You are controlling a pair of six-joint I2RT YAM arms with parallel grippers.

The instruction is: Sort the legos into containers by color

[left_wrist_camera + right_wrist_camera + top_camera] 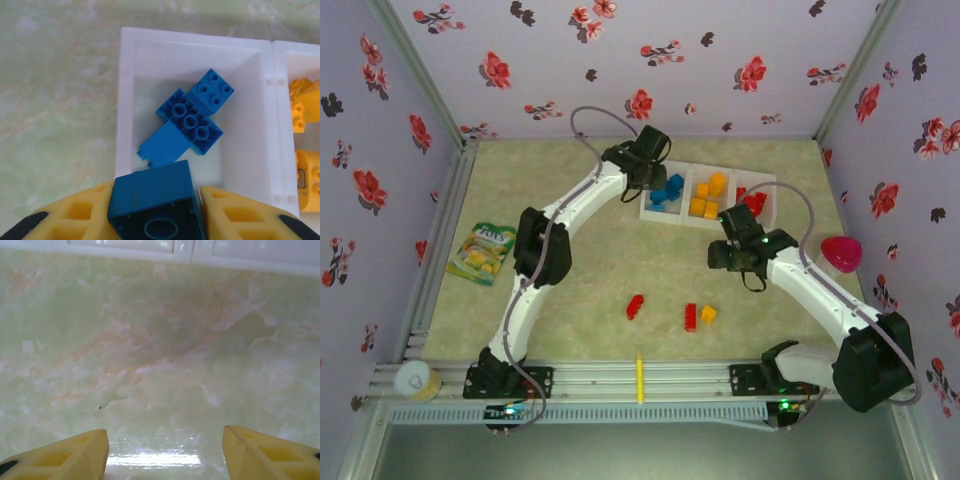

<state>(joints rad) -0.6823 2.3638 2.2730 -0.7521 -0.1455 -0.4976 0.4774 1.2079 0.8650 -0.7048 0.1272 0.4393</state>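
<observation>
The blue brick has the same color as the bricks in the bin below it, so the left gripper needs to move slightly outward and lower next, staying over that bin, to release the brick.
Three joined white bins [686,190] stand at the back: blue legos [667,190] in the left one, orange-yellow legos [708,196] in the middle, red legos [754,202] in the right. My left gripper [645,175] hangs over the inside of the left bin [127,100], shut on a blue brick [152,192] whose hollow underside faces the camera. Below it in the bin lie blue bricks [192,117]. My right gripper [730,225] is open and holds nothing [165,440], over bare table just in front of the bins. Two red bricks [635,306] [691,316] and a yellow one [708,314] lie loose near the front.
A green-yellow snack packet [485,250] lies at the left. A thin yellow stick [640,378] rests on the front rail. A pink object [841,252] sits at the right wall, and a tape roll [417,380] at the front left corner.
</observation>
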